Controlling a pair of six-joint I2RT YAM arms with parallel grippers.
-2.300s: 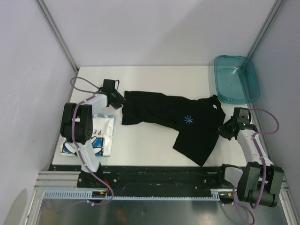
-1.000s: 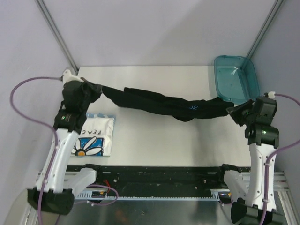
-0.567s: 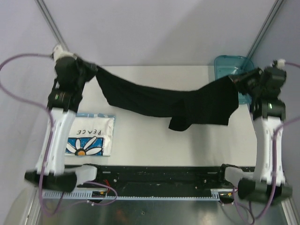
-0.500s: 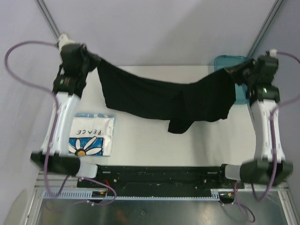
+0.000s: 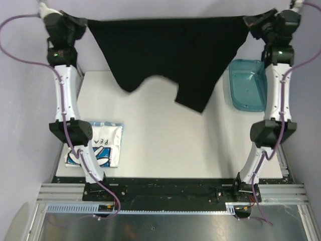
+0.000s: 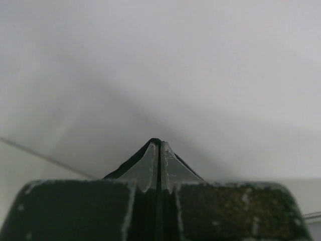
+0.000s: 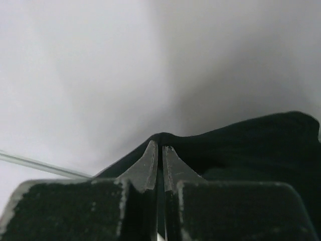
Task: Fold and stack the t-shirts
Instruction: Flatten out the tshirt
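Bare tabletop by the bin's near edge (image 5: 234, 133) is below and back from my right gripper, so that gripper needs to move down and back next to let go of the hanging t-shirt.
The black t-shirt (image 5: 170, 50) hangs stretched in the air between both grippers, high above the far part of the table. My left gripper (image 5: 84, 22) is shut on its left corner; a thin black cloth edge (image 6: 131, 160) shows at the closed tips (image 6: 160, 145). My right gripper (image 5: 249, 21) is shut on its right corner, with black cloth (image 7: 251, 145) draped past the closed tips (image 7: 161, 144). A sleeve hangs lowest near the middle. The white t-shirt (image 5: 108, 145) with blue daisy print lies folded at the table's near left, partly behind the left arm.
A teal translucent bin (image 5: 247, 83) stands at the table's far right, beside the raised right arm. The white table (image 5: 165, 145) lies below the hanging shirt. Grey walls enclose the back and sides.
Both arms have risen steeply, lifting the black t-shirt from the table until it hangs spread and taut at full height. The white t-shirt has not moved.
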